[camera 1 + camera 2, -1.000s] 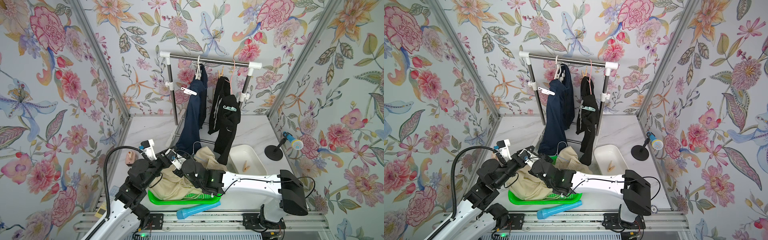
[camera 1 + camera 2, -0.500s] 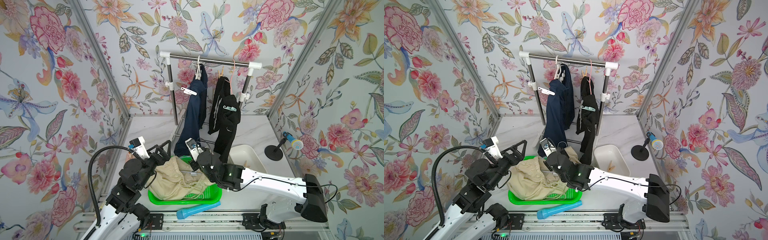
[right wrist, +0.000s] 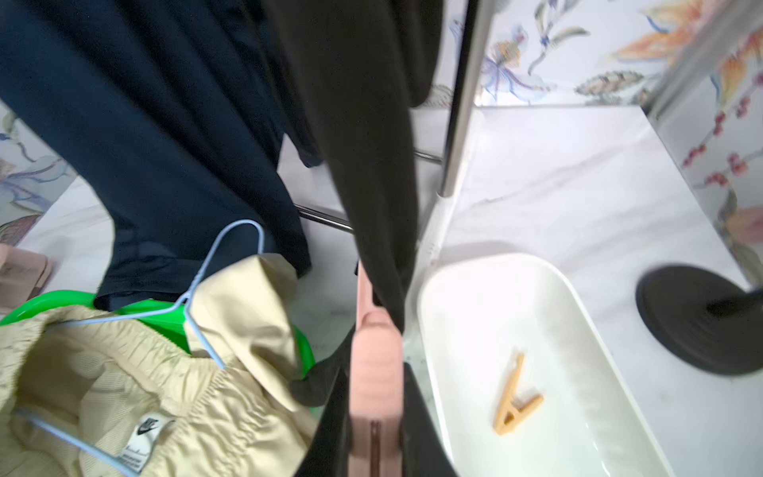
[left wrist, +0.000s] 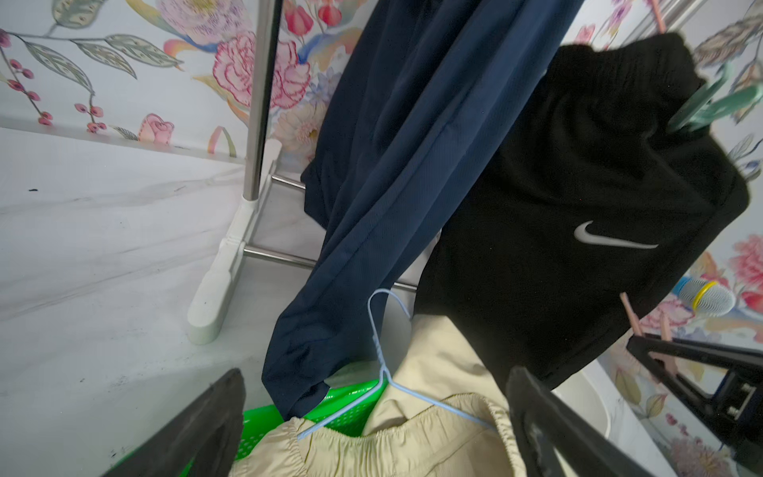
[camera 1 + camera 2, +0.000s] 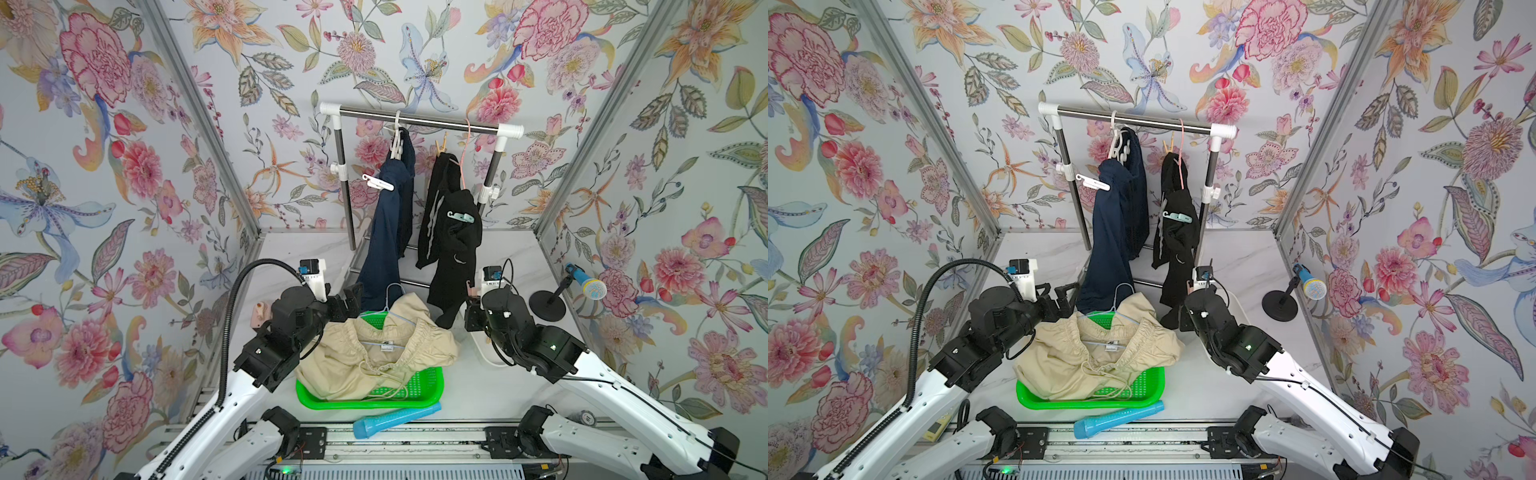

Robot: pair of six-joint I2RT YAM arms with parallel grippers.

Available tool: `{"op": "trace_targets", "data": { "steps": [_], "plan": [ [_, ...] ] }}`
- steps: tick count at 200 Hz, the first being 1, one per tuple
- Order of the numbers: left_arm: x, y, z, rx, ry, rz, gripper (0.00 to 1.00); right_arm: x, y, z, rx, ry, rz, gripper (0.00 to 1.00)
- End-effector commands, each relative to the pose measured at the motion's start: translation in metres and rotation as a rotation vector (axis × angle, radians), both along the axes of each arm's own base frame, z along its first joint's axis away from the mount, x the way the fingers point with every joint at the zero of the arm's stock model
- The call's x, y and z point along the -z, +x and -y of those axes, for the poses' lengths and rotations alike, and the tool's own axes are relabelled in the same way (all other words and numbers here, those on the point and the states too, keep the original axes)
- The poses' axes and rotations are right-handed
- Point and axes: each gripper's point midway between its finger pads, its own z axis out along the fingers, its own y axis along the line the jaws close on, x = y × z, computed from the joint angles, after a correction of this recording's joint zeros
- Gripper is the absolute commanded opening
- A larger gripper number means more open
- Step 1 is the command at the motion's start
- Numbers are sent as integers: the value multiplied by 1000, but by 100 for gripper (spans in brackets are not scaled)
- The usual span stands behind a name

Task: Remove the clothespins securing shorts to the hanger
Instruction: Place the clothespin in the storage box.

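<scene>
My right gripper tips downward and lowers into the white tray (image 3: 578,330) beside the tan clothespin next, releasing the pink clothespin because the tray already holds one.
Cream shorts (image 5: 374,353) lie on a pale blue hanger (image 4: 382,363) in the green basket (image 5: 419,390). My left gripper (image 5: 349,301) stands open just behind their waistband, holding nothing; its fingers (image 4: 206,425) frame the hanger hook. My right gripper (image 3: 375,367) is shut on a pink clothespin (image 3: 373,351), beside the hem of the black shorts (image 5: 453,249) and at the edge of the white tray (image 3: 578,330). Navy shorts (image 5: 386,232) hang with a white clip (image 5: 378,183). The black pair carries a teal clip (image 5: 461,217) and a tan clothespin (image 5: 439,145).
One tan clothespin (image 3: 516,396) lies in the white tray. The metal rack (image 5: 415,120) stands at the back. A toy microphone on a black stand (image 5: 582,286) is at the right. A blue tube (image 5: 395,419) lies before the basket, and a pink object (image 5: 259,311) sits far left.
Both grippers were over the cream shorts. My left gripper opened and moved only slightly. My right arm swung right to the white tray with the pink clothespin.
</scene>
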Motion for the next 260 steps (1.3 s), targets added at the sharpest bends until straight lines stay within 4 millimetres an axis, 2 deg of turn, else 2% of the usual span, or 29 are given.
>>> {"op": "trace_targets", "data": {
  "steps": [1, 24, 41, 93, 129, 181, 219, 260],
  "plan": [
    [-4, -3, 16, 103, 37, 11, 99, 46, -13, 35, 90, 42, -182, 0],
    [-6, -1, 22, 131, 34, 34, 99, 81, -13, 61, 155, 72, -292, 0],
    [-7, 2, 21, 117, 27, 49, 99, 99, -12, 76, 191, 72, -352, 0],
    [-14, 0, 38, 213, 3, 139, 98, 121, -12, 94, 232, 78, -411, 0],
    [-12, 5, 47, 263, 59, 153, 83, 138, -18, 92, 239, 109, -447, 0],
    [10, 14, 58, 335, 200, 137, 78, 161, -24, 100, 284, 99, -495, 0],
    [41, 22, 57, 384, 389, 74, 75, 174, -24, 103, 295, 152, -516, 0],
    [59, 20, 60, 450, 476, 41, 74, 166, -13, 103, 276, 198, -483, 0]
  ]
}}
